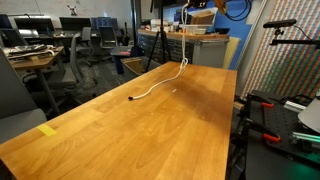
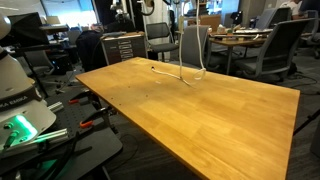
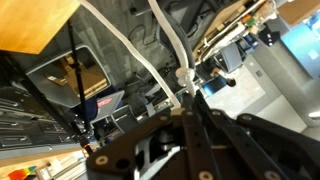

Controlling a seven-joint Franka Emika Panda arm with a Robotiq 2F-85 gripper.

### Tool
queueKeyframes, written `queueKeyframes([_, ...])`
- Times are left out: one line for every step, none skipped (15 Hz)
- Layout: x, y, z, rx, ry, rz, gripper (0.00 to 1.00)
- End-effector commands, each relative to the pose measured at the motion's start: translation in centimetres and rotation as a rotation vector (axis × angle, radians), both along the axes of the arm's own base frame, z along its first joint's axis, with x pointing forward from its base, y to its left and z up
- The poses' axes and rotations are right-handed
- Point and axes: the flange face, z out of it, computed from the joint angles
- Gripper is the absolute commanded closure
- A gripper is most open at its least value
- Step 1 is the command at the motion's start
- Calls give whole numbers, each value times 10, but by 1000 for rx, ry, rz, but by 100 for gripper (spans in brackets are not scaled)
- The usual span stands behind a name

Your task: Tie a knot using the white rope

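Note:
Next, my gripper will move down, tipping its fingers downward, to release the white rope, still held up high, since the far end of the tabletop lies below my gripper.
The white rope (image 1: 160, 85) hangs from above the far end of the wooden table (image 1: 150, 135). It touches down on the tabletop and trails toward the table's middle, ending in a small black tip (image 1: 134, 100). In an exterior view the white rope (image 2: 178, 50) drops straight to the table near its far edge. In the wrist view my gripper (image 3: 187, 98) is shut on the white rope (image 3: 140, 50), high over the table (image 3: 30, 20). Two strands run away from the fingertips. The exterior views cut the gripper off at their top edge.
Office chairs (image 1: 80, 50) and desks stand beyond the table. A grey chair (image 2: 195, 45) and a drawer cabinet (image 2: 120, 45) sit behind its far edge. Black stands with red clamps (image 1: 270, 120) crowd one side, and white equipment (image 2: 15, 90) stands on a black platform.

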Motion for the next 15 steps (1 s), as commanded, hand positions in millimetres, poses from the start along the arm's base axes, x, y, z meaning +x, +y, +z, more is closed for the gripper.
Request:
queueKeyframes([11,-2,-7,-160,96,-75,94])
queueKeyframes([13,-2,-12,-201,133,-95,94])
queueKeyframes([14,-1,-16,-242,169,-113,94])
queueKeyframes([13,2,-20,-281,207,-129,94])
queueKeyframes([13,5,-26,-319,245,-143,94])
queueKeyframes([9,9,-34,-355,288,-151,95])
queueKeyframes([5,15,-44,-389,333,-151,94])
queueKeyframes([2,20,-58,-417,378,-143,94])
queueKeyframes([-3,26,-73,-439,426,-125,94])
queueKeyframes([-9,34,-94,-438,469,-73,94])
queueKeyframes([-14,42,-113,-424,489,-10,94])
queueKeyframes([-19,49,-129,-404,498,49,94])
queueKeyframes([-24,57,-146,-400,521,101,94])
queueKeyframes([-30,64,-163,-391,540,156,95])
queueKeyframes([-36,71,-181,-390,565,209,94])
